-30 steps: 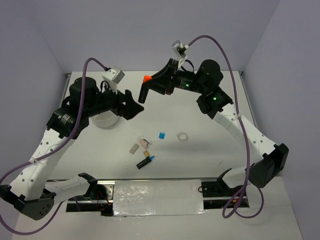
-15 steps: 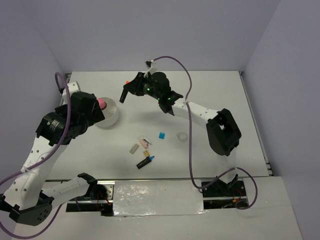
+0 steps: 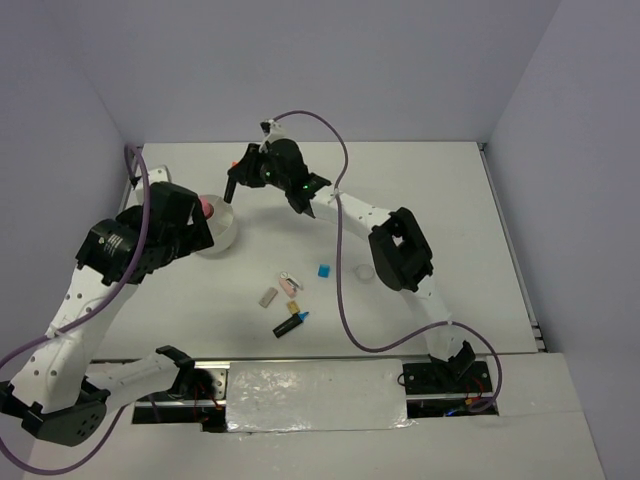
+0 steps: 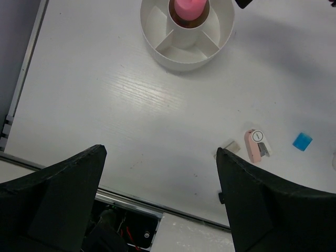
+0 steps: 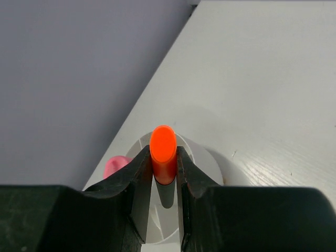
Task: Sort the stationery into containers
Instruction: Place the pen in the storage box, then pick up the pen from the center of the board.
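Observation:
The lower end of the black marker still hangs near the bowl's rim, so the robot's right gripper will next move slightly toward the pink tube, over the bowl's open outer section.
My right gripper is shut on a black marker with an orange cap, cap pointing up, hanging over the white divided bowl. A pink tube stands in the bowl's middle cup. My left gripper is open and holds nothing, high above the table near the bowl's front side. On the table lie a blue cube, a clear ring, a pink and white piece, a grey block, a tan block and a blue-capped black marker.
The bowl sits at the far left, close to the left wall. The right arm stretches across the table's back half. A metal rail with a foil-covered plate runs along the near edge.
My right gripper has carried the orange-capped marker leftward to above the bowl. The left arm has drawn back to the left off the bowl, uncovering the pink tube.

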